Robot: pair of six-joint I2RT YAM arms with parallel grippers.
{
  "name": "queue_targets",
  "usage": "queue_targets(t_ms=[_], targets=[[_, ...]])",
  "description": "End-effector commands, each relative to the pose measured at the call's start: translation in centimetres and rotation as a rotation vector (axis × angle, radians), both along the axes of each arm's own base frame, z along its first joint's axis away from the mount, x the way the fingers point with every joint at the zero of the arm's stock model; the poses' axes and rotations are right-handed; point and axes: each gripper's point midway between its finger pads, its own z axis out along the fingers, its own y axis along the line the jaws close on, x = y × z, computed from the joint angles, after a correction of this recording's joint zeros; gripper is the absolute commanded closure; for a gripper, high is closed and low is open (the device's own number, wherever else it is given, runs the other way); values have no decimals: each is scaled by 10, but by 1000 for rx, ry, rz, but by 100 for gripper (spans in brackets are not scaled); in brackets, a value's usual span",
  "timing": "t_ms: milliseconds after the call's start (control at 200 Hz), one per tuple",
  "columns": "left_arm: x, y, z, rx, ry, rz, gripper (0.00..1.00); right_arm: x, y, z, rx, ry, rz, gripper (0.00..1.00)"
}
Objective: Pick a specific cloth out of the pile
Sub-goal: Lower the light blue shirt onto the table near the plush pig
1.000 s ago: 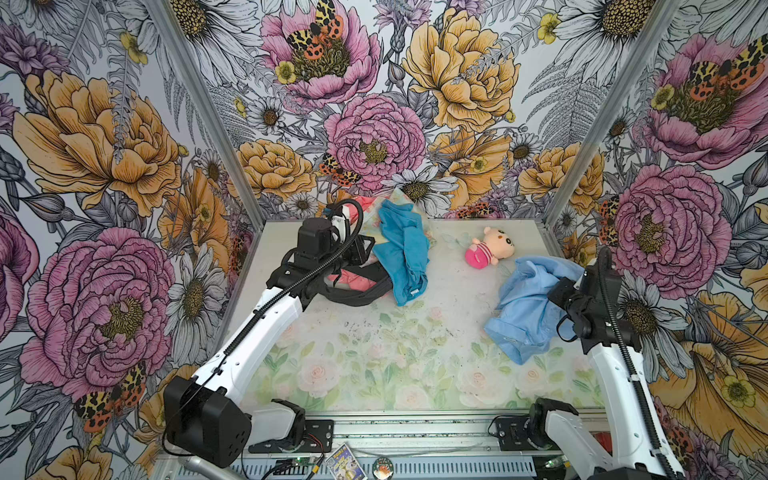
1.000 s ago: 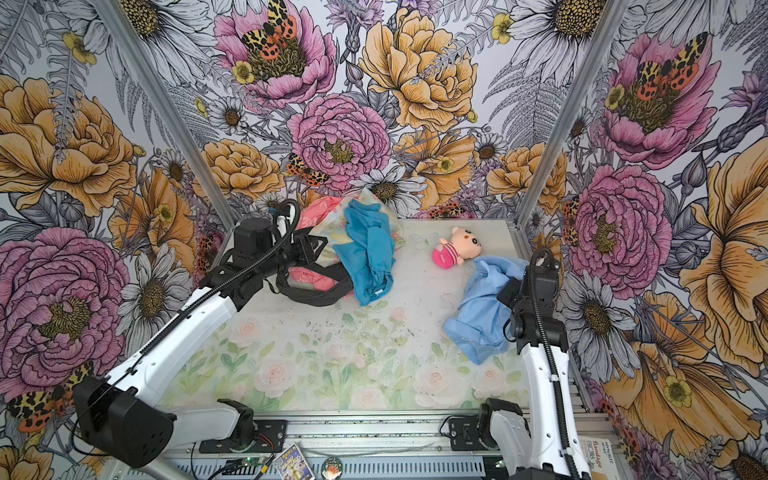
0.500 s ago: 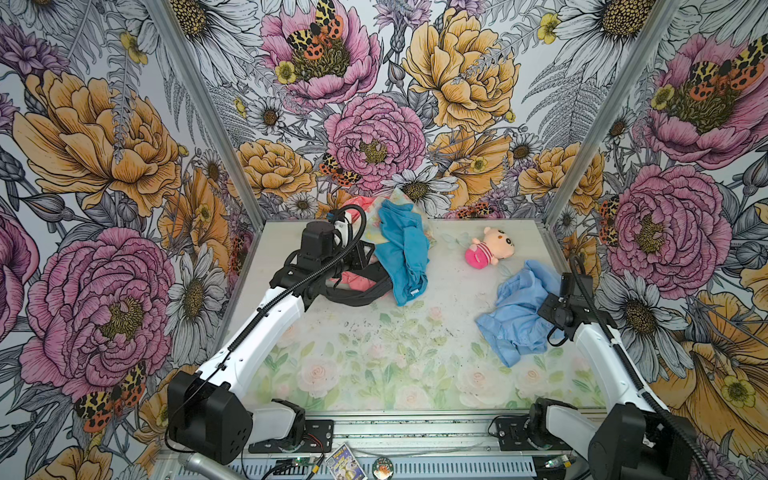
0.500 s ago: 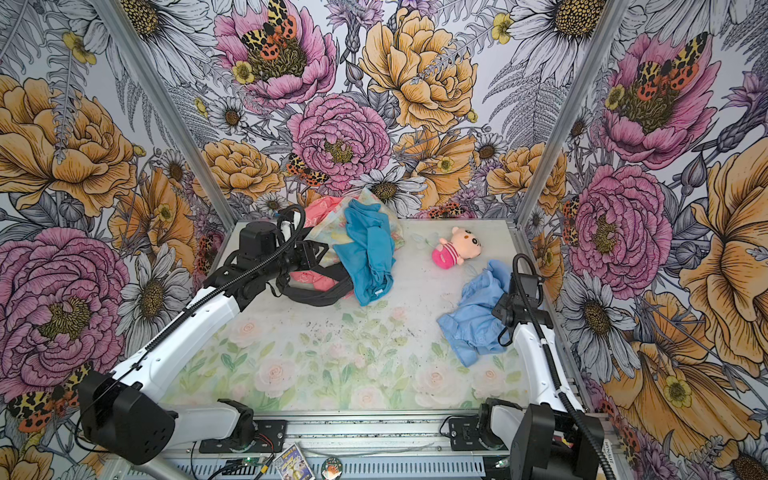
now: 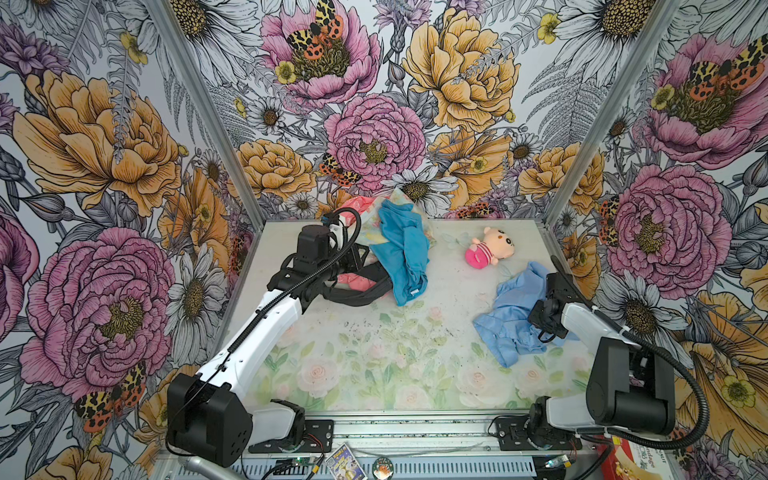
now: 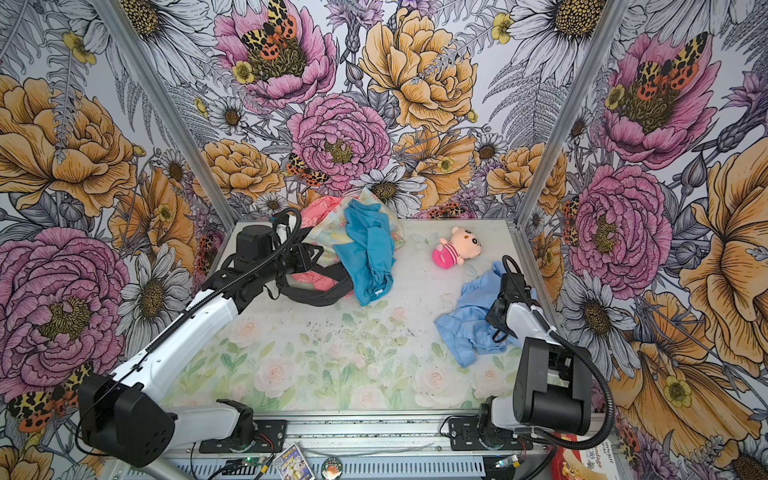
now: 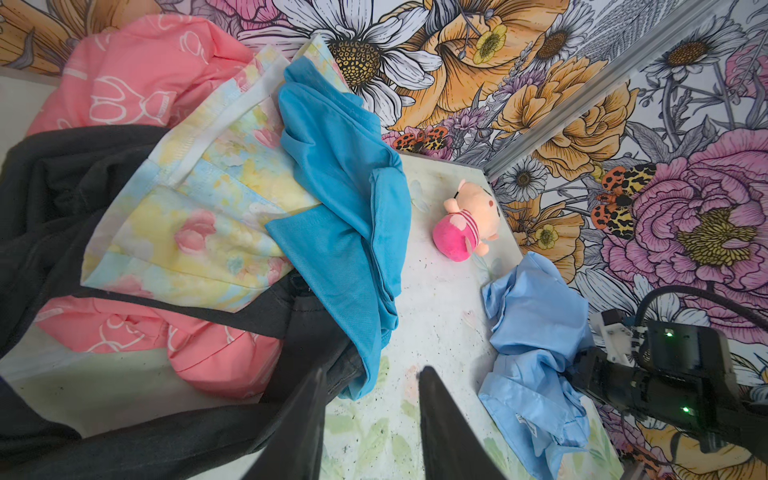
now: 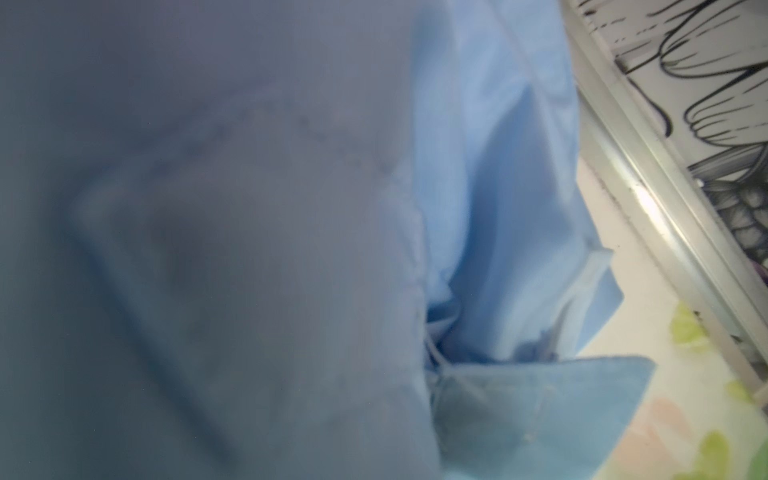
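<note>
The cloth already lies apart from the pile, so my right gripper should dip slightly, away from the metal bar, into the cloth's crumpled folds and release it.
The cloth [image 5: 509, 320] [image 6: 469, 320], a pale sky-blue shirt, lies crumpled on the table's right side, apart from the pile. My right gripper [image 5: 547, 307] sits on its right edge, shut on the cloth, fingertips buried in the folds. Cloth [image 8: 498, 166] fills the right wrist view. The pile [image 5: 405, 253] [image 6: 368, 249] is at the back left: teal, coral-pink, pastel floral and black strapped pieces. My left gripper [image 5: 360, 261] [image 7: 372, 370] hovers at the pile's near edge, open and holding nothing, with one finger beside a black strap. The cloth [image 7: 536, 328] also shows in the left wrist view.
A pink plush toy [image 5: 488, 249] [image 7: 465, 224] lies at the back, between the pile and the cloth. Flowered walls close in three sides, with a metal rail [image 8: 648, 199] along the right wall close to the cloth. The arm bases stand on the front rail [image 5: 415, 424].
My right gripper has come down, toward the front and slightly left, bringing the cloth with it; the cloth now rests lower and more bunched on the table. The left arm has barely moved.
</note>
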Motion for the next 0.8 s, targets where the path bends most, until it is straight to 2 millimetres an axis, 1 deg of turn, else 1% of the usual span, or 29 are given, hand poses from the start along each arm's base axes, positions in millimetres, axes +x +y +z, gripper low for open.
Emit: queue_targets(t_ms=[0,145,315,450,515,600,685,770,795], targets=[[-4,3,14,-19,-49,-5,61,18,-2,3,14,-28,4,100],[-3,8,14,-18,-51,5,61,23,-3,-6,23,2,13,100],[-2,14,15,-20,-58,22,59,27,-3,-9,28,16,22,84],[0,18,15,-23,-56,34,58,29,-1,-11,40,16,27,75],[1,20,14,-23,-55,39,58,30,0,-11,45,15,28,67],[3,24,13,-22,-52,47,58,31,2,-11,54,11,36,59],[5,29,12,-13,-53,66,57,33,4,-8,69,2,46,50],[7,36,11,-4,-55,87,57,34,4,-2,68,-20,40,46],[7,37,10,-3,-54,90,57,35,4,3,66,-35,39,45]])
